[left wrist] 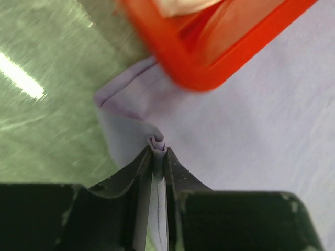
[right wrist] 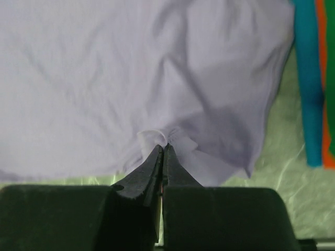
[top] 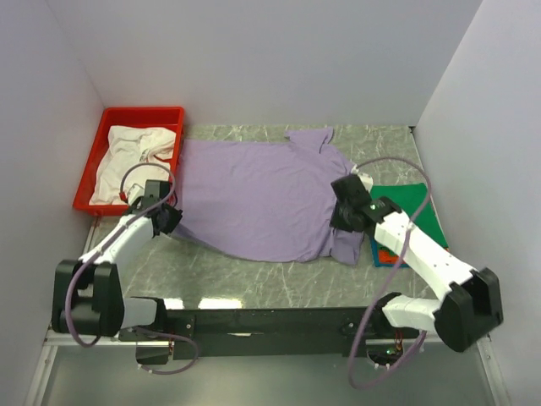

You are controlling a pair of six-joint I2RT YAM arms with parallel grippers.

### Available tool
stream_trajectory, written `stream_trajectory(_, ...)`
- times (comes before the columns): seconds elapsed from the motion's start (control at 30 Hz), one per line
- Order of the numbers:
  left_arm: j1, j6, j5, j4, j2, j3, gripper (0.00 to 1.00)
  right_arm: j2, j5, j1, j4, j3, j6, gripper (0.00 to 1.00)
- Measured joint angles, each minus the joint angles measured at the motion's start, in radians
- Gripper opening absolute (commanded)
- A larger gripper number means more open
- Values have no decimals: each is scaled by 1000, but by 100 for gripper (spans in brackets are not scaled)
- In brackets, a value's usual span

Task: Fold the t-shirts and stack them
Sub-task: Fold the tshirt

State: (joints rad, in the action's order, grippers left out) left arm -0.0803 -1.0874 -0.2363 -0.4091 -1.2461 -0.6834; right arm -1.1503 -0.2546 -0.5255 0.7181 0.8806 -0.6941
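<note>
My left gripper holds the hem and should move it outward next, to the red tray's near corner (left wrist: pixel 191 84), and let it go there, because the lavender shirt lies flat beyond.
The large lavender t-shirt (top: pixel 254 199) lies spread across the middle of the table. My left gripper (top: pixel 166 218) is shut on its left hem corner, and the pinched fold shows in the left wrist view (left wrist: pixel 158 144). My right gripper (top: pixel 348 211) is shut on the shirt near its right side, cloth bunched at the tips in the right wrist view (right wrist: pixel 165 141). A white t-shirt (top: pixel 131 161) lies crumpled in the red tray. Folded green (top: pixel 414 207), blue (right wrist: pixel 309 89) and orange (right wrist: pixel 324 78) shirts are stacked at the right, partly under my right arm.
The red plastic tray (top: pixel 173 114) stands at the back left, its corner over the lavender cloth in the left wrist view (left wrist: pixel 193 63). White walls close in both sides and the back. Green marbled table (top: pixel 254 283) shows in front of the shirt.
</note>
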Motion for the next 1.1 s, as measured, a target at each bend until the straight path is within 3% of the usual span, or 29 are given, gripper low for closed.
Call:
stream_trajectory(0.17,-4,-3,-29,-12,-137,-113,21,-171,21,85,-34,174,100,0)
stream_trajectory(0.47,-5,-4,-78,-71,-301,-263,21,-396,24,130,-61,404,190,0)
stream_trajectory(1.1,43,-13,-40,-123,-341,-298,21,-431,21,232,-98,462,244,0)
